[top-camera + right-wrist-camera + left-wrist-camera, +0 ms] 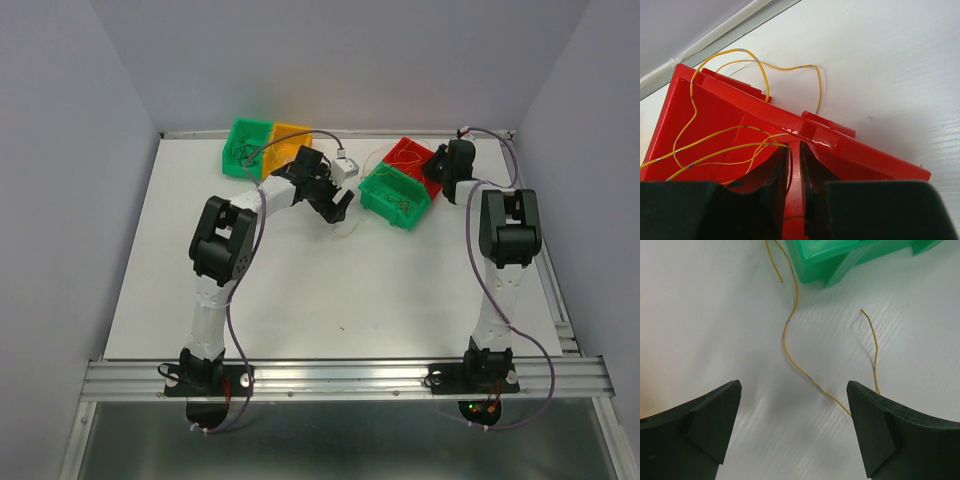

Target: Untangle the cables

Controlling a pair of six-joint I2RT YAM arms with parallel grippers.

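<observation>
My left gripper moves down to the thin yellow cable next, onto the cable's end part (348,216) (814,383), then narrows its fingers around it.
A thin yellow cable (802,372) lies curled on the white table, running from the green bin (840,255) down past my left gripper's right finger. My left gripper (794,385) hovers just above it, open wide with nothing between its fingers. In the top view that gripper (340,205) sits left of the green bin (395,195). My right gripper (794,146) reaches into the red bin (715,115), its jaws a narrow gap apart. Several yellow cables (740,49) loop in and over that bin. One strand drapes over the left fingertip and runs down the gap.
A green bin (250,145) and a yellow bin (290,140) holding more strands stand at the back left. A small white camera (345,165) sits behind the left gripper. Grey walls close in the table on three sides. A metal rail (340,378) runs along the front.
</observation>
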